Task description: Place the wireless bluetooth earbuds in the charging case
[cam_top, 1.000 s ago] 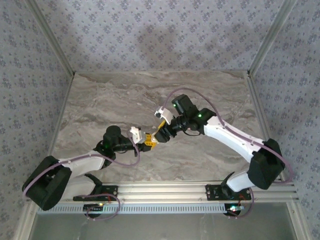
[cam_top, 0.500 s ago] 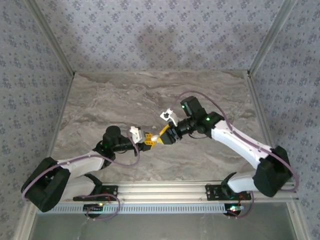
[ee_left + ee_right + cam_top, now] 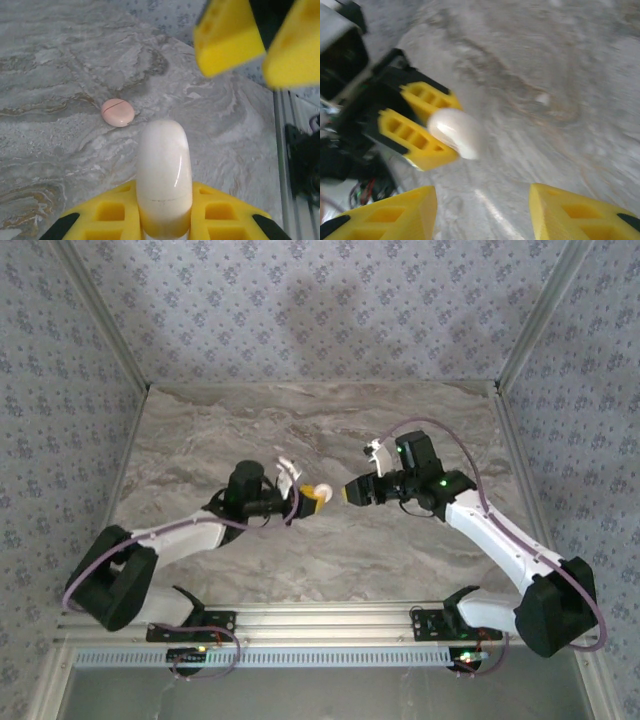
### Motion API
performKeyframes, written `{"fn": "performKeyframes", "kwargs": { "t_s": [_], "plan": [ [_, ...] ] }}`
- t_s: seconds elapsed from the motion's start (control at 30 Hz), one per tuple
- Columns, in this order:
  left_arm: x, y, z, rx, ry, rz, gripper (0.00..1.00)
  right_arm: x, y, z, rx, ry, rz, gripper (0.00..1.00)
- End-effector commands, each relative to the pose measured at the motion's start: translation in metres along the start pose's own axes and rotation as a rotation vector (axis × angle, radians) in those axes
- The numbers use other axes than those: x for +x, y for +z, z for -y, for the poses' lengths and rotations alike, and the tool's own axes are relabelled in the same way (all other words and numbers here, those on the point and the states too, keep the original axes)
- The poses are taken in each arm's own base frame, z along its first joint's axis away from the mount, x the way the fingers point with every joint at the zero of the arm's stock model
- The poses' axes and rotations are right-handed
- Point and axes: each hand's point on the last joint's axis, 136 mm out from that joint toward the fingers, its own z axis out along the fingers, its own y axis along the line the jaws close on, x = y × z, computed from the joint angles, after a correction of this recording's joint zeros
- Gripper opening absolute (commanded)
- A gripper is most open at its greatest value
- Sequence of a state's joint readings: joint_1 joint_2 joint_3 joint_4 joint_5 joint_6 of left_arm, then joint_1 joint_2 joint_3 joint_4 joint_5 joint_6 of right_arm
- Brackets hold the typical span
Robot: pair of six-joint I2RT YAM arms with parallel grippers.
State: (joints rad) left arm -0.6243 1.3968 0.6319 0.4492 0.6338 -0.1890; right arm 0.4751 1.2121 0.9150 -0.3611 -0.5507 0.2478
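My left gripper should tip its fingers downward next, and then it should lower the case (image 3: 323, 494) onto the marble, right beside the pinkish disc.
The charging case (image 3: 164, 155) is a smooth white rounded capsule with its lid closed. My left gripper (image 3: 165, 189) is shut on its lower end, and the case sticks out beyond the yellow fingers. From above, the case (image 3: 323, 494) hangs over the table's middle in the left gripper (image 3: 308, 502). My right gripper (image 3: 352, 491) faces it a short way to the right, open and holding nothing. In the right wrist view the case (image 3: 454, 132) lies ahead of the right gripper (image 3: 481, 196), apart from both fingers. The earbuds are out of view.
A small round pinkish disc (image 3: 117, 112) with a seam lies on the marble table (image 3: 220, 440) beyond the case. The aluminium rail (image 3: 330, 618) runs along the near edge, and patterned walls (image 3: 320, 310) close in the back and sides.
The right gripper has drawn back to the right, away from the case, and its jaws stand narrower. The left gripper has carried the case farther back and to the right.
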Motion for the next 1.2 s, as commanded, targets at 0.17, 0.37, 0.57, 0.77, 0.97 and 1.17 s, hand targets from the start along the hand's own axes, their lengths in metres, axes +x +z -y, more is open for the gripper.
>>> {"fn": "performKeyframes", "kwargs": {
  "t_s": [0.17, 0.37, 0.57, 0.77, 0.97, 1.17],
  "plan": [
    [0.013, 0.065, -0.015, -0.005, -0.569, -0.180, 0.10, 0.019, -0.024, 0.072, 0.272, 0.298, 0.111, 0.53],
    [0.017, 0.096, -0.036, -0.106, -0.664, -0.258, 0.10, 0.032, -0.033, 0.086, 0.296, 0.360, 0.148, 0.53],
    [0.030, 0.112, -0.059, -0.183, -0.729, -0.294, 0.12, 0.046, -0.032, 0.089, 0.305, 0.373, 0.137, 0.53],
    [0.047, 0.125, -0.077, -0.216, -0.781, -0.344, 0.13, 0.050, -0.034, 0.086, 0.294, 0.379, 0.144, 0.52],
    [0.052, 0.123, -0.092, -0.273, -0.786, -0.380, 0.18, 0.054, -0.035, 0.087, 0.301, 0.385, 0.135, 0.52],
    [0.060, 0.104, -0.112, -0.373, -0.784, -0.423, 0.30, 0.049, -0.043, 0.091, 0.347, 0.356, 0.164, 0.51]
  ]
}}
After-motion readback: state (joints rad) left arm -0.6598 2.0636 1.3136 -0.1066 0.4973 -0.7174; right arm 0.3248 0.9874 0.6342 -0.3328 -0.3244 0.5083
